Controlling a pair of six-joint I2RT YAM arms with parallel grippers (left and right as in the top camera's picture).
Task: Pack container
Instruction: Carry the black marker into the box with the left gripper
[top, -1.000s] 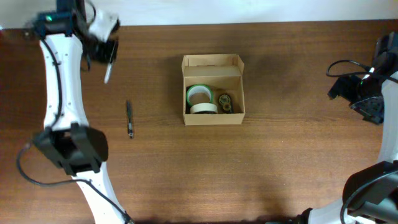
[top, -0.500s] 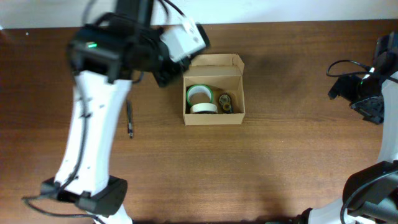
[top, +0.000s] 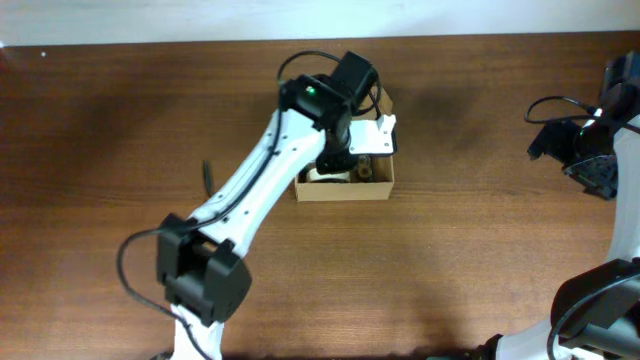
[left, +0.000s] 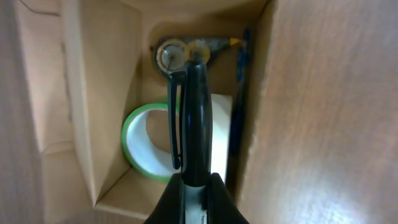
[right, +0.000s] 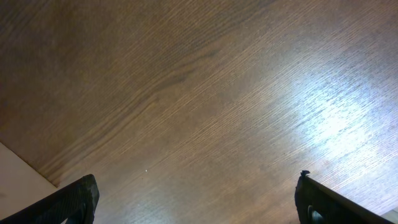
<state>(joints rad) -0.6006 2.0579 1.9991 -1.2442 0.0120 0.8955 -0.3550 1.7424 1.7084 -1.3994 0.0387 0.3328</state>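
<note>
The black-capped pen (left: 195, 112), still high over the tape roll, comes down in my left gripper between the box's sides next for release, since the box's open inside lies below.
The container (top: 345, 190) is a small tan cardboard box at the table's middle, lid flap open. My left gripper (top: 346, 152) hangs over it, shut on a black-capped pen (left: 195, 112) that points down into the box. In the left wrist view, the gripper (left: 194, 188) is above the box's open inside, over the tape rolls. In the box lie a green-rimmed tape roll, a white tape roll (left: 144, 142), a small round metal item (left: 173, 55) and a blue pen (left: 239, 112) along the right wall. My right gripper (top: 590, 165) is open and empty at the far right, over bare wood (right: 199, 205).
A second dark pen (top: 207, 172) lies on the table left of the box, partly behind my left arm (top: 255, 185). The wooden table (top: 480, 250) stretches between the box and the right arm. The table's back edge meets a white wall (top: 200, 20).
My left arm has swung from the far back left corner to over the box, carrying the pen. The pen on the table and the right arm have not moved.
</note>
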